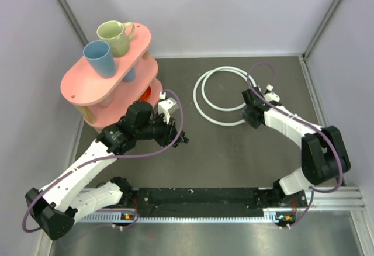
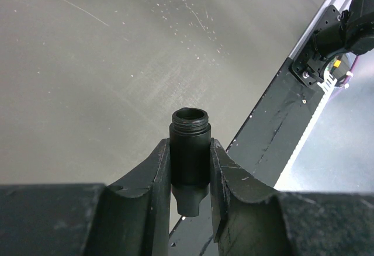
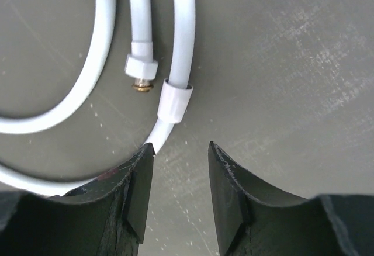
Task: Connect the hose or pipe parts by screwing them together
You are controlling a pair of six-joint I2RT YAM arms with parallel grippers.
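Note:
The hose's white sleeve [image 3: 174, 101] lies below, just beyond the open fingers, so my right gripper will next bring its fingers down over it, one finger on either side, and close.
The white hose [image 1: 225, 95] lies coiled in loops on the dark table at centre right. In the right wrist view its end fitting [image 3: 142, 69] with a brass tip rests beside a loop bearing a white sleeve [image 3: 174, 101]. My right gripper [image 3: 181, 151] hovers open just short of them, at the coil's right side [image 1: 251, 109], with nothing between its fingers. My left gripper [image 2: 190, 168] is shut on a small black connector [image 2: 190, 148], threaded open end pointing away from the jaws. It sits at mid-table [image 1: 180, 137], left of the coil.
A pink three-tier stand [image 1: 79, 89] at the back left carries a green mug [image 1: 115, 37] and a blue cup [image 1: 99, 58]. A black rail [image 1: 198, 200] runs along the near edge. Purple cables loop over both arms.

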